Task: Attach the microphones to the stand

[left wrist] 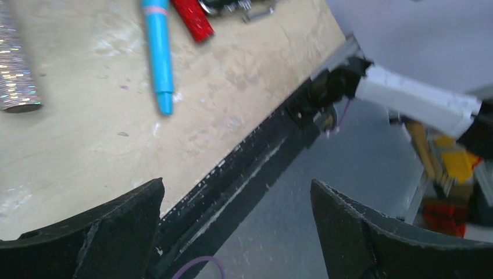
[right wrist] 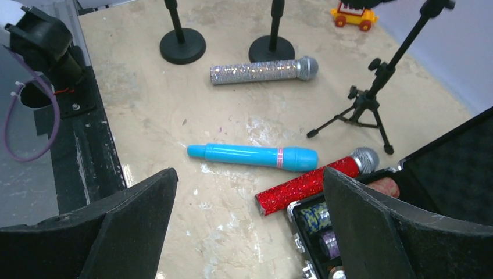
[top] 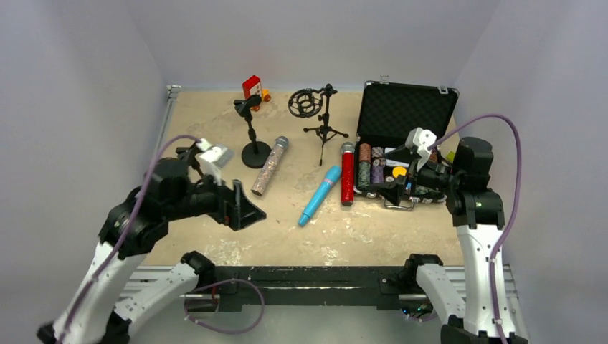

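Next, my left gripper moves outward and tilts down onto the silver-glitter microphone's near tail [top: 262, 184] [left wrist: 18, 90], which lies below and outward of it, clear of the stand's base.
Three microphones lie on the table. The silver-glitter microphone [top: 269, 167] [right wrist: 261, 71] [left wrist: 14, 70] rests beside a round-base stand [top: 252, 136] [right wrist: 271, 47]. The light blue microphone [top: 320, 195] [right wrist: 256, 156] [left wrist: 158, 52] lies mid-table, and the red-glitter microphone [top: 348, 183] [right wrist: 308, 185] [left wrist: 192, 20] lies against the case. My left gripper [top: 244, 208] [left wrist: 236, 197] hangs open and empty over the near table edge, left of the microphones. My right gripper [top: 391, 190] [right wrist: 250, 186] is open and empty above the red microphone's tail and the case corner.
A tripod stand with a round shock mount [top: 324, 122] [right wrist: 372, 99] stands at the back. A second round-base stand [right wrist: 182, 45] is nearer the left arm. An open black case of poker chips [top: 401, 143] sits at right, and a small toy [top: 253, 87] at the far back.
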You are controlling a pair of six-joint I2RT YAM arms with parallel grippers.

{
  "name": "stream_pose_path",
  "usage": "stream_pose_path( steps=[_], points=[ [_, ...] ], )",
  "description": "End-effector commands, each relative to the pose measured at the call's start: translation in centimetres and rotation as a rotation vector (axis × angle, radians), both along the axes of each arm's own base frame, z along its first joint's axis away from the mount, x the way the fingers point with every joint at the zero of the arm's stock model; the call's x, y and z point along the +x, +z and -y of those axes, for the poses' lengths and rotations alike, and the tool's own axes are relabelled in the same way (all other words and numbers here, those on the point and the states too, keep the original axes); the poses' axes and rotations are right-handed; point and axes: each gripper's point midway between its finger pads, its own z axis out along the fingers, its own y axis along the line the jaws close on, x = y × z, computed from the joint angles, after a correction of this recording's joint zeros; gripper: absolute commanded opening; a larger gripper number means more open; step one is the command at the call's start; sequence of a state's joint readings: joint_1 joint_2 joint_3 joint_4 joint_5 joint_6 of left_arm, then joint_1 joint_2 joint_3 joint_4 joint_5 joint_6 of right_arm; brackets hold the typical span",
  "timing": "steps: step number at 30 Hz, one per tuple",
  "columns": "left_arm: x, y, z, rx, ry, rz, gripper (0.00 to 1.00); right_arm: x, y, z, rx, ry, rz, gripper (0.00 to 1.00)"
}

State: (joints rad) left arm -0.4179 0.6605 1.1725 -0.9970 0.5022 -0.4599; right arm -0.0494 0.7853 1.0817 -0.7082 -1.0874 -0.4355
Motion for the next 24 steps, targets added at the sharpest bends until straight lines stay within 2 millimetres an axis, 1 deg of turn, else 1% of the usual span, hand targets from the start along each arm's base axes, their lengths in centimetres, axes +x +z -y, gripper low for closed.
stream_pose_path(
  steps=[1,3,5,9,13,16,18,20,24],
  points=[
    [0.8,-1.6,4.2,0.183,-0.117,-0.024,0.99,2.1,-2.1,0.6,-0.03,-0.037,-0.029,0.99],
    [1.5,-2.7,6.1,0.257,-0.153,-0.035,0.99,2.7,-3.3,0.7,-0.027,-0.048,-0.066,0.99],
    [2.8,-3.7,7.6,0.295,-0.162,-0.033,0.99,2.9,-4.3,0.4,0.006,-0.045,-0.114,0.99],
    [5.5,-5.0,9.7,0.322,-0.138,-0.01,0.99,3.2,-6.1,0.0,0.056,-0.041,-0.179,0.99],
    [7.8,-6.7,12.4,0.329,-0.136,-0.017,0.99,4.5,-7.3,0.3,0.065,-0.076,-0.21,0.99],
    [9.8,-9.2,14.1,0.359,-0.116,-0.031,0.99,5.4,-8.0,0.6,0.086,-0.102,-0.254,0.99],
    [10.9,-11.3,14.7,0.4,-0.104,-0.048,0.99,6.0,-8.7,0.9,0.094,-0.109,-0.287,0.99],
    [11.7,-13.3,15.4,0.435,-0.102,-0.068,0.99,6.3,-9.1,1.0,0.103,-0.102,-0.317,0.99],
    [12.9,-16.2,16.8,0.449,-0.099,-0.086,0.95,6.3,-9.4,1.0,0.113,-0.083,-0.346,0.99]
  ],
)
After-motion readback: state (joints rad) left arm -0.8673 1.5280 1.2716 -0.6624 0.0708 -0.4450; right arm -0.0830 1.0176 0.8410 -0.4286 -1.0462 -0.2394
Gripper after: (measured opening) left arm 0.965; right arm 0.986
